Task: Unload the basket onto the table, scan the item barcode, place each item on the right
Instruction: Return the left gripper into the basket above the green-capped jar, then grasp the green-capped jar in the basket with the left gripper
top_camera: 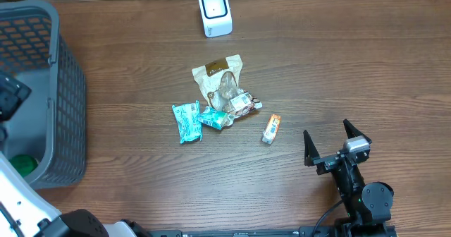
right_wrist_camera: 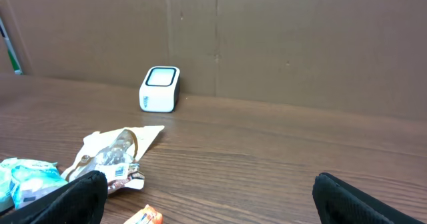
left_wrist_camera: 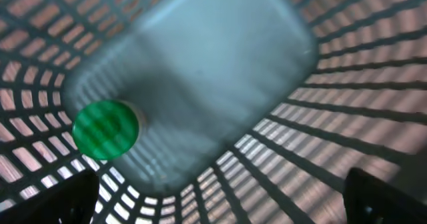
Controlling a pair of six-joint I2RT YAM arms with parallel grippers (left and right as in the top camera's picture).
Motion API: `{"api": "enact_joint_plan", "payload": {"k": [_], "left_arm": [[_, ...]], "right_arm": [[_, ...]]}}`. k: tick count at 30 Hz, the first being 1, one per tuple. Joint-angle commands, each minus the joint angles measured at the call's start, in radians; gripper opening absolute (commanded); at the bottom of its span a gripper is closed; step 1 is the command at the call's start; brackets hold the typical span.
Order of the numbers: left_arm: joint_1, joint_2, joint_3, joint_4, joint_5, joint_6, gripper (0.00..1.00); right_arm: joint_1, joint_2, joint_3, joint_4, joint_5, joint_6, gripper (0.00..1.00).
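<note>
The round green thing lies below on the bottom of the grey basket (left_wrist_camera: 320, 117), so I need to move my left gripper back and down inside the basket next and close it around the green thing.
Several items lie in a pile mid-table: a clear and brown bag (top_camera: 222, 82), two teal packets (top_camera: 187, 121) and a small orange-and-white pack (top_camera: 271, 128). The white barcode scanner (top_camera: 215, 11) stands at the table's far edge. My right gripper (top_camera: 331, 144) is open and empty near the front right, just right of the orange pack. In the right wrist view, it (right_wrist_camera: 217, 201) faces the scanner (right_wrist_camera: 160, 89), with the bag (right_wrist_camera: 113, 151) at lower left. My left gripper (left_wrist_camera: 217, 204) hangs open and empty over the inside of the grey basket (left_wrist_camera: 320, 117).
The grey mesh basket (top_camera: 67, 89) stands at the table's left edge. A round green thing (left_wrist_camera: 105, 129) lies on its floor, also showing in the overhead view (top_camera: 23, 164). A cardboard wall (right_wrist_camera: 280, 44) rises behind the scanner.
</note>
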Motion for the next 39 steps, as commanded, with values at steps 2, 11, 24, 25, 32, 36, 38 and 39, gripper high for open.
{"api": "enact_joint_plan", "payload": {"k": [2, 11, 24, 25, 32, 36, 38, 39], "left_arm": [[0.005, -0.008, -0.171, 0.092, -0.121, -0.04, 1.0], [0.008, 0.022, -0.334, 0.22, -0.231, -0.039, 1.0], [0.165, 0.163, -0.336, 0.164, -0.25, -0.058, 1.0], [0.174, 0.174, -0.336, 0.156, -0.25, -0.07, 1.0], [0.195, 0.245, -0.338, 0.143, -0.251, -0.092, 1.0], [0.195, 0.27, -0.338, 0.149, -0.255, -0.093, 1.0], [0.195, 0.279, -0.338, 0.159, -0.254, -0.093, 1.0], [0.195, 0.281, -0.338, 0.162, -0.254, -0.093, 1.0]], "right_arm": [[-0.003, -0.009, -0.011, 0.003, 0.014, 0.004, 1.0], [-0.003, -0.009, -0.011, 0.003, 0.014, 0.004, 1.0], [-0.003, -0.009, -0.011, 0.003, 0.014, 0.004, 1.0], [-0.003, -0.009, -0.011, 0.003, 0.014, 0.004, 1.0], [-0.003, -0.009, -0.011, 0.003, 0.014, 0.004, 1.0], [-0.003, -0.009, -0.011, 0.003, 0.014, 0.004, 1.0], [-0.003, -0.009, -0.011, 0.003, 0.014, 0.004, 1.0], [-0.003, -0.009, -0.011, 0.003, 0.014, 0.004, 1.0]]}}
